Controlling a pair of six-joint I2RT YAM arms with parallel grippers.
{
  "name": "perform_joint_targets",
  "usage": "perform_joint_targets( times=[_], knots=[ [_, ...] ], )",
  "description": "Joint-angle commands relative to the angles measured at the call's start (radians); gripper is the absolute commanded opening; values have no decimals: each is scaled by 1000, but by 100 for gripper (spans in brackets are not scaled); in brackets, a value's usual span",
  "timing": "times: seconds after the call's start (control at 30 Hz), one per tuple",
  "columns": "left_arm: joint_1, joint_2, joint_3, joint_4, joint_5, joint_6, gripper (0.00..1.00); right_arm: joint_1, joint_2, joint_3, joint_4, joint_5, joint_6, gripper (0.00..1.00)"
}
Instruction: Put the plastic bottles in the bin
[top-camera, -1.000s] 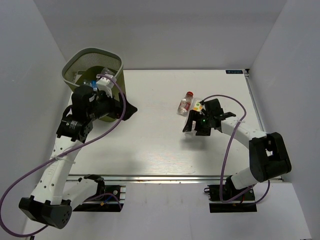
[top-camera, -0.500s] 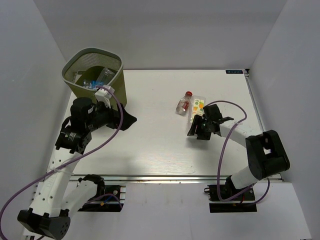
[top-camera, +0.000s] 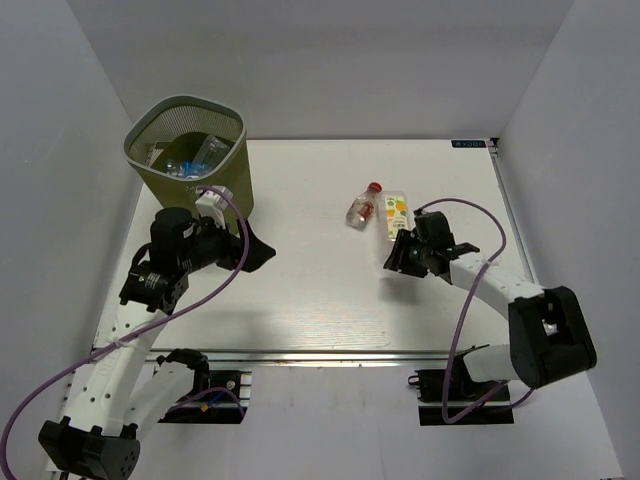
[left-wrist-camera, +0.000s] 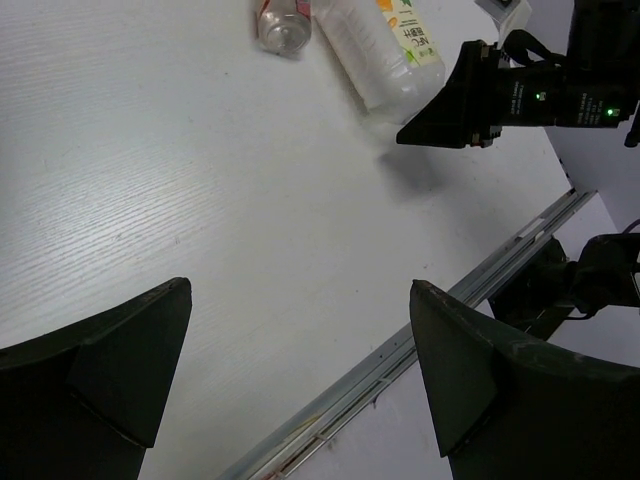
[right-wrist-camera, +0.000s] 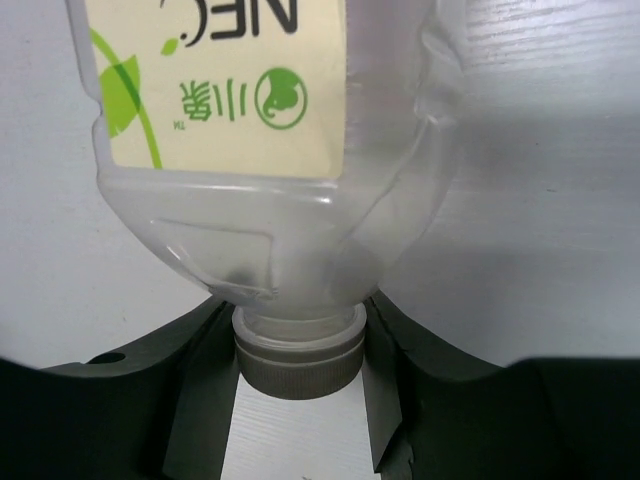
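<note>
My right gripper rises next, as the bin's rim stands high above the table, then swings left in the top view and releases the juice-label bottle over the bin's opening (top-camera: 188, 142).
The olive-green wire-mesh bin (top-camera: 150, 178) stands at the far left and holds several clear bottles, one with a blue label (top-camera: 180, 163). A red-capped bottle (top-camera: 361, 206) and a juice-label bottle (top-camera: 396, 212) lie side by side on the table, right of centre. My right gripper (top-camera: 400, 250) is at the near end of the juice-label bottle. In the right wrist view its fingers (right-wrist-camera: 205, 375) press both sides of the bottle's cap (right-wrist-camera: 297, 350). My left gripper (top-camera: 262, 250) is open and empty just below the bin; it is wide apart in the left wrist view (left-wrist-camera: 298, 290).
The table's near edge has a metal rail (left-wrist-camera: 470, 295). White walls close the left, back and right sides. Both bottles and the right gripper (left-wrist-camera: 470, 95) show in the left wrist view.
My left arm has drawn back from the bin's rim toward the near side. My right gripper has closed on the juice-label bottle's cap. The red-capped bottle shifted slightly left.
</note>
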Motion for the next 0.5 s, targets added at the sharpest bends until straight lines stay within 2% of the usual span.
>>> perform_joint_targets(
  times=[0.0,0.17,0.47],
  knots=[
    [-3,-23,-4,43,39,-9,99,4,-108,2,63,28,-118,0],
    [-3,-46,-57,43,70,-9,99,7,-261,40,100,5,-244,0],
    [-3,-139,-209,43,111,-60,99,45,-282,178,136,-89,-368,0]
  ],
)
